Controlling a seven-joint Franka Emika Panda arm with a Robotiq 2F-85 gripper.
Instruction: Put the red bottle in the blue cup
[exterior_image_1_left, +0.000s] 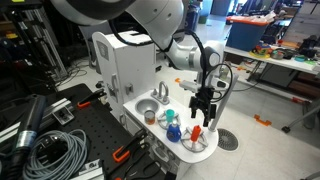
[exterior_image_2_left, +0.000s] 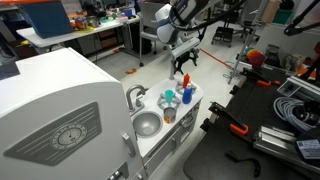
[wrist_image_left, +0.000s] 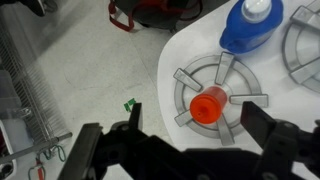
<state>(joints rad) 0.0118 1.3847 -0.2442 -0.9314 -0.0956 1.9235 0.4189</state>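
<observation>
The red bottle is closer to one finger. My gripper will first center over it and then go down, to get around the bottle's top (exterior_image_1_left: 196, 129) (wrist_image_left: 206, 107).
The red bottle (wrist_image_left: 208, 105) stands upright on a grey burner ring of the toy stove; it also shows in both exterior views (exterior_image_1_left: 197, 133) (exterior_image_2_left: 186, 79). My gripper (wrist_image_left: 194, 125) is open and hangs just above it, with one finger on each side in the wrist view. It holds nothing (exterior_image_1_left: 203, 115) (exterior_image_2_left: 183, 68). The blue detergent bottle (exterior_image_1_left: 170, 118) (exterior_image_2_left: 169, 94) stands on the counter between the red bottle and the sink. In the wrist view a bright blue detergent bottle with a white cap (wrist_image_left: 255, 25) sits beside the neighbouring burner.
A teal-and-white item (exterior_image_1_left: 173, 131) (exterior_image_2_left: 167, 100) and a small brown-orange round item (exterior_image_2_left: 168, 113) stand near the detergent bottle. A silver bowl (exterior_image_2_left: 147, 124) forms the sink. The white counter edge (wrist_image_left: 165, 70) drops to the floor. Cables and clamps lie on the black bench (exterior_image_1_left: 60, 150).
</observation>
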